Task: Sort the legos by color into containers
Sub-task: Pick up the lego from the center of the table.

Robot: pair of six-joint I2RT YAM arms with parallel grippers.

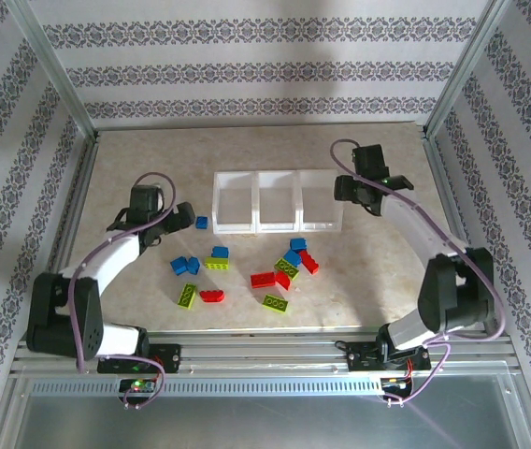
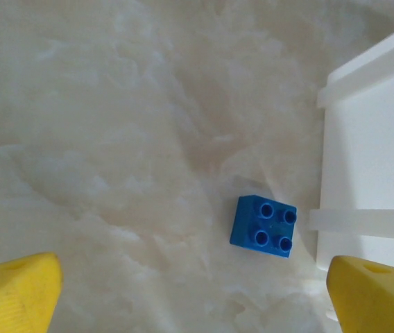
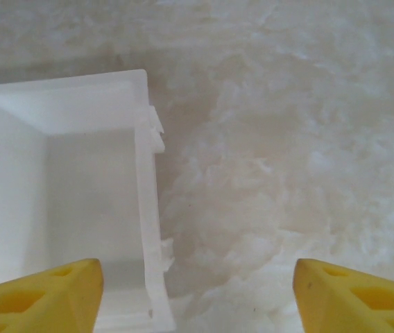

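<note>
The small blue lego (image 1: pixel 201 223) (image 2: pixel 263 226) is below my left gripper and nearer the bins. My left gripper should next move toward the bins' side and lower its open fingers around the lego.
Three joined translucent white bins (image 1: pixel 278 175) stand mid-table, all without bricks. A small blue lego (image 1: pixel 201 223) lies just left of them; in the left wrist view this blue lego (image 2: pixel 263 226) rests beside the left bin's wall (image 2: pixel 363 139). My left gripper (image 1: pixel 183 217) hangs open just left of it, holding nothing, yellow fingers (image 2: pixel 13 291) wide apart. Blue, red and lime green legos (image 1: pixel 275 278) lie scattered in front of the bins. My right gripper (image 1: pixel 351 192) is open and empty at the right bin's outer wall (image 3: pixel 148 208).
Metal frame posts (image 1: pixel 55 79) and patterned walls enclose the table. The marbled tabletop (image 1: pixel 378 271) runs bare right of the bricks. Arm bases sit at the near edge (image 1: pixel 265 351).
</note>
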